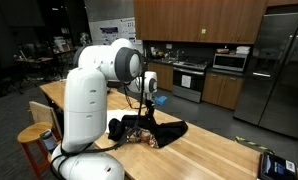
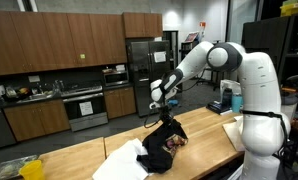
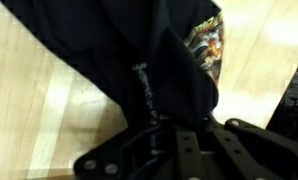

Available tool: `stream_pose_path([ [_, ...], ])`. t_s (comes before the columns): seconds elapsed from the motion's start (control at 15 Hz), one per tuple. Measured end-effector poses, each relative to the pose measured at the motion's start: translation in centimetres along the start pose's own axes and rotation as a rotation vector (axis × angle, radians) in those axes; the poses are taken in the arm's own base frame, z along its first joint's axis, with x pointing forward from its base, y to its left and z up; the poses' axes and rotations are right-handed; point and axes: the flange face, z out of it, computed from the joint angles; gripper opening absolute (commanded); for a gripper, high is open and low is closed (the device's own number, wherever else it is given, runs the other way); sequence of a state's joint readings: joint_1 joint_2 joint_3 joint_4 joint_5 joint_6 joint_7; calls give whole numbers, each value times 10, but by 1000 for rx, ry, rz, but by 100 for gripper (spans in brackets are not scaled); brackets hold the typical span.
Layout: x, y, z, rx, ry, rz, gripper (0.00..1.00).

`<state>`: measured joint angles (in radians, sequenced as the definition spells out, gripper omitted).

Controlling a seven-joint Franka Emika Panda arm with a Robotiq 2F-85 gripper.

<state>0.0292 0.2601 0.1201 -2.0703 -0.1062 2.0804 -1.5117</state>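
Note:
My gripper should next lift the black garment away from the white cloth, swing to the open bare tabletop toward the dark device and lower to release it.
My gripper (image 2: 166, 108) is shut on a black garment (image 2: 161, 143) and holds a pinch of it lifted above the wooden table (image 2: 84, 155). The rest of the cloth hangs down and pools on the table. In an exterior view the garment (image 1: 154, 129) lies dark on the table beside the arm's white base. In the wrist view the black cloth (image 3: 139, 50) fills most of the frame, with a coloured printed patch (image 3: 207, 42) on it, and the fingers (image 3: 184, 125) are closed around a fold.
A white cloth or paper (image 2: 114, 160) lies next to the garment. A blue object (image 2: 226, 98) stands by the arm's base. A dark device (image 1: 274, 166) sits at the table's near corner. Kitchen cabinets, an oven (image 2: 86, 105) and a steel fridge (image 1: 274, 70) stand behind.

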Motion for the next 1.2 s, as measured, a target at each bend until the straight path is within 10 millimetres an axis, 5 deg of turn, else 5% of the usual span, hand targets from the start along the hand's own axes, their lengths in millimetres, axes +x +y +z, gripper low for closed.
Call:
stream_pose_path([
  [0.33,-76,-78,-26,-8,-35,246,4],
  [0.53,-99,-109,-24,-4,-22,299,4],
  [1.0,-94,-109,-25,-6,-25,301,1],
  [1.2,-117,-107,-52,-64,-17,385,1],
])
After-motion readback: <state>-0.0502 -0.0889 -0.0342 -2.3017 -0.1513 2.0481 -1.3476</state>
